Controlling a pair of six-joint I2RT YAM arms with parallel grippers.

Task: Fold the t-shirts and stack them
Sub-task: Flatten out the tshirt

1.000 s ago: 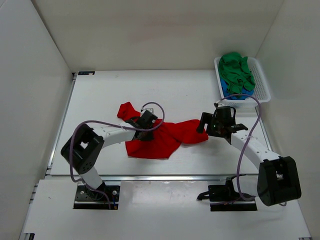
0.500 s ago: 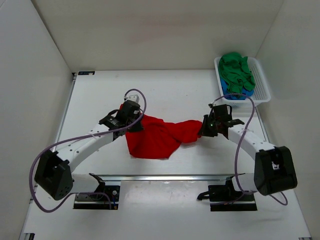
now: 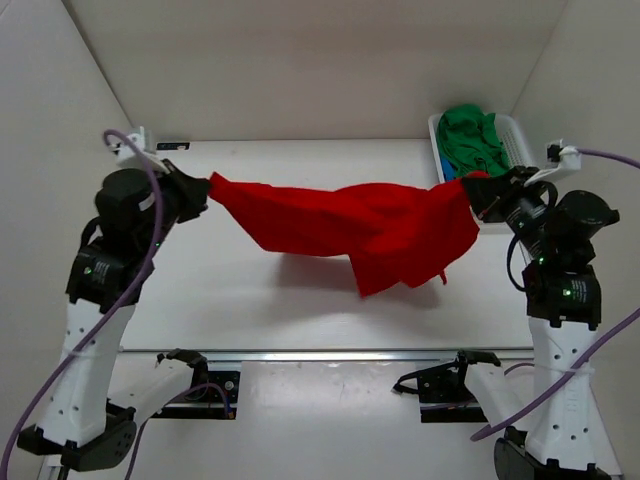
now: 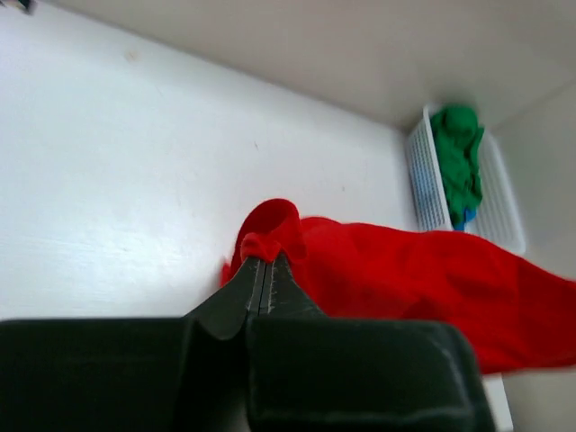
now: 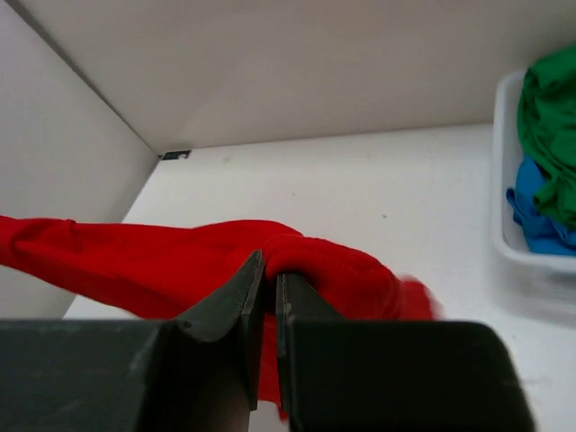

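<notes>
My right gripper carries the cloth outward beside the basket next, lowers and releases it, since bare tabletop by the back wall lies below and outward.
A bright red t-shirt hangs stretched in the air between both arms, sagging to a loose point at its lower right. My left gripper is shut on its left end, a small fold of red cloth pinched at the fingertips. My right gripper is shut on the right end, red cloth bunched over its tips. A green t-shirt lies crumpled on a blue one in the basket.
The white perforated basket stands at the table's far right corner, just behind my right gripper. White walls close in the table at the back and both sides. A metal rail runs along the near edge.
Both arms have risen and swung apart, lifting the red t-shirt off the table and pulling it out wide. The right gripper closed on the cloth within the last second.
</notes>
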